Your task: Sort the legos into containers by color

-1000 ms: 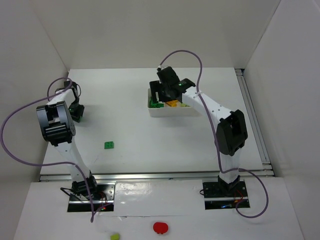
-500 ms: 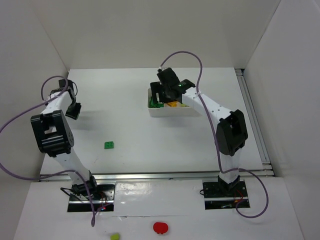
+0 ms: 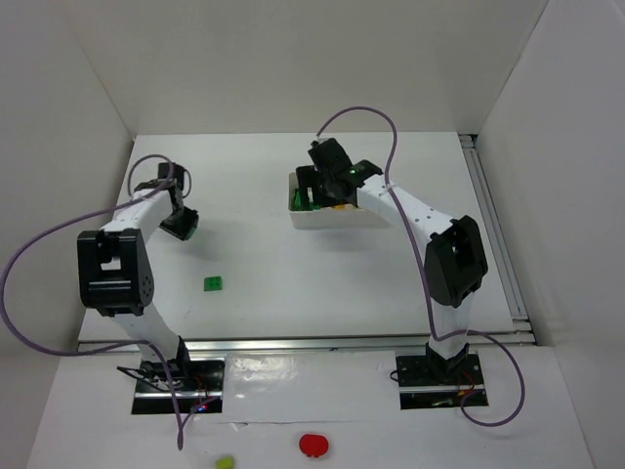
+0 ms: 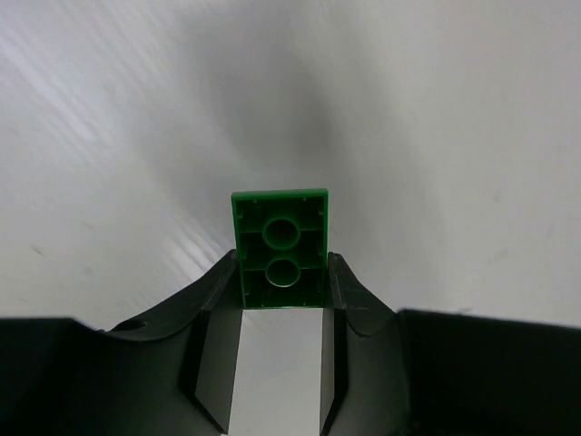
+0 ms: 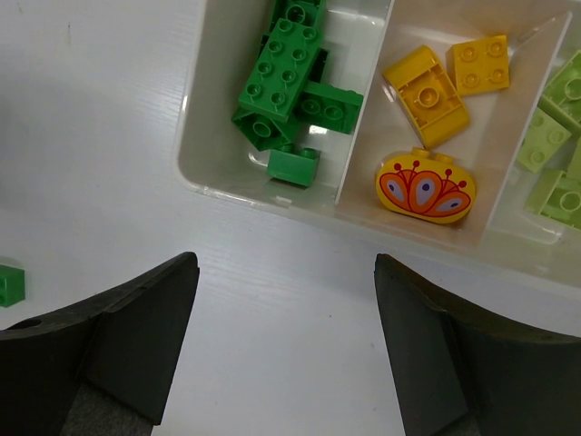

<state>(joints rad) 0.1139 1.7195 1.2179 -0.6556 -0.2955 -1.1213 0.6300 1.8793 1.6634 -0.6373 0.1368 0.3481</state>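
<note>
Dark green bricks fill one tray section (image 3: 300,201), so I should move my left gripper outward and to the right in the top view, above them, and let go of the brick.
My left gripper (image 3: 181,223) is at the table's left side. In the left wrist view the left gripper (image 4: 283,272) is shut on a dark green brick (image 4: 280,241), held underside up above bare table. My right gripper (image 3: 317,186) hovers over the white tray's (image 3: 332,219) left end, and the right wrist view shows it (image 5: 283,272) open and empty just in front of the tray's rim (image 5: 263,195). Dark green bricks (image 5: 289,77) fill the left compartment, orange ones (image 5: 427,91) the middle, pale yellow-green ones (image 5: 556,136) the right. One loose green brick (image 3: 213,283) lies on the table and also shows in the right wrist view (image 5: 9,283).
A yellow oval piece with a painted pattern (image 5: 425,186) lies in the middle compartment. A red round object (image 3: 314,445) and a small yellow-green brick (image 3: 225,462) sit on the front ledge below the arm bases. White walls enclose the table on three sides.
My left gripper has swung from the far left edge rightward toward the table's middle. The right arm has barely moved.
</note>
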